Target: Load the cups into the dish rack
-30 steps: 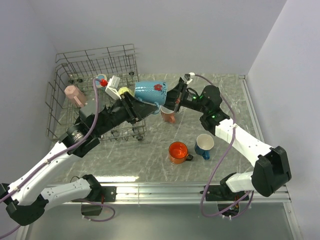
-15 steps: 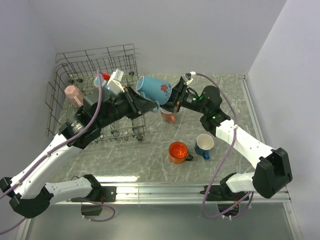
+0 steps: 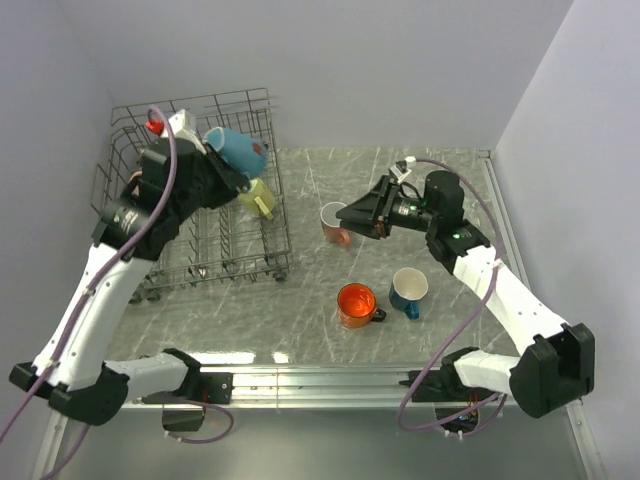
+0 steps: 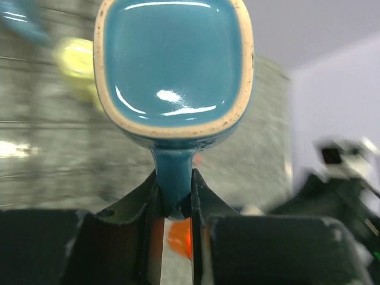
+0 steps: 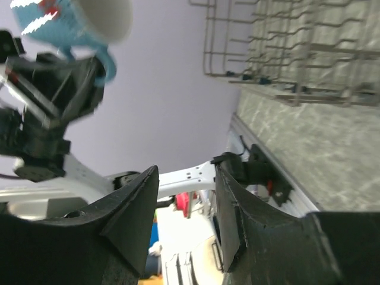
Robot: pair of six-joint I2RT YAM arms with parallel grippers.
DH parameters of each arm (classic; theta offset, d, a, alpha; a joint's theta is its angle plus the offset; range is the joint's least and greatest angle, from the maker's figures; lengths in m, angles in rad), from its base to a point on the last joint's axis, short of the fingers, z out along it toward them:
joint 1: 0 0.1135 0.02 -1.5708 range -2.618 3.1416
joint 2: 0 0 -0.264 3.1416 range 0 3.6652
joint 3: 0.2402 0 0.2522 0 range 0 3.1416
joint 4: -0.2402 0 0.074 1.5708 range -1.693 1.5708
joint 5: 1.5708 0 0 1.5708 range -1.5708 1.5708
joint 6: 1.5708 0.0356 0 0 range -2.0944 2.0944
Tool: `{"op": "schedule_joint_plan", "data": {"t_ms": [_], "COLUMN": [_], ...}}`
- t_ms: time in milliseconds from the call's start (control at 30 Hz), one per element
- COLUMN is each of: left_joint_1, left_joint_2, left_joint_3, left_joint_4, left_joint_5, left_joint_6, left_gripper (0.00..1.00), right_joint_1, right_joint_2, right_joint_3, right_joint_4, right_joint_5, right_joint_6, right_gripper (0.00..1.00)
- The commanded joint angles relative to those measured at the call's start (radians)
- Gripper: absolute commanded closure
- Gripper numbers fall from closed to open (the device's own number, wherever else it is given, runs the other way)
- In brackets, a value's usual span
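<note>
My left gripper should next lower the teal cup into the rack, going left in the top view, as the pale yellow cup fills the spot below.
The teal cup (image 3: 241,149) with a red flower hangs over the back of the grey wire dish rack (image 3: 122,178). My left gripper (image 3: 226,166) is shut on its handle; in the left wrist view the fingers (image 4: 203,199) pinch the handle (image 4: 173,181) below the cup body (image 4: 173,59). A pale yellow cup (image 3: 257,198) sits in the rack just below. Three cups stand on the table: salmon (image 3: 334,222), orange (image 3: 356,303), dark blue (image 3: 409,290). My right gripper (image 3: 350,214) is open and empty beside the salmon cup. The right wrist view shows its gripper (image 5: 187,178), the teal cup (image 5: 71,24) and the rack (image 5: 285,53).
The rack stands in the table's far left corner against the walls. The marble-patterned table (image 3: 300,320) runs to a metal rail (image 3: 320,378) at the near edge. My left arm (image 3: 100,270) covers part of the rack's left side.
My right gripper opened, released the teal cup and drew back to the right. My left arm, gripping the cup's handle, swung it left and back from mid-table over the rack.
</note>
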Motion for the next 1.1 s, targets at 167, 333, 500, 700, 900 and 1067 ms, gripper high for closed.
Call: {"op": "schedule_joint_plan", "data": {"t_ms": [167, 333, 500, 700, 900, 1067], "left_joint_1": [0.380, 0.489, 0.532, 0.581, 0.595, 0.595], "left_joint_2": [0.152, 0.201, 0.270, 0.350, 0.435, 0.468], "left_joint_3": [0.051, 0.046, 0.040, -0.001, 0.011, -0.038], "left_joint_4": [-0.102, -0.062, -0.026, 0.014, 0.045, 0.095], "left_joint_5": [-0.051, -0.059, -0.062, 0.001, 0.079, 0.137], "left_joint_6": [0.169, 0.240, 0.275, 0.303, 0.309, 0.310], "left_gripper": [1.00, 1.00, 1.00, 1.00, 1.00, 1.00], "right_joint_1": [-0.059, -0.082, -0.086, -0.094, -0.099, -0.105], "right_joint_2": [-0.109, -0.121, -0.117, -0.109, -0.108, -0.106], "right_joint_3": [-0.019, -0.040, -0.071, -0.066, -0.088, -0.100], "right_joint_4": [-0.214, -0.263, -0.259, -0.292, -0.292, -0.294], "right_joint_5": [-0.031, -0.045, -0.057, -0.055, -0.054, -0.052], "right_joint_6": [-0.182, -0.216, -0.212, -0.244, -0.245, -0.250], "right_gripper": [0.51, 0.52, 0.52, 0.53, 0.53, 0.54]}}
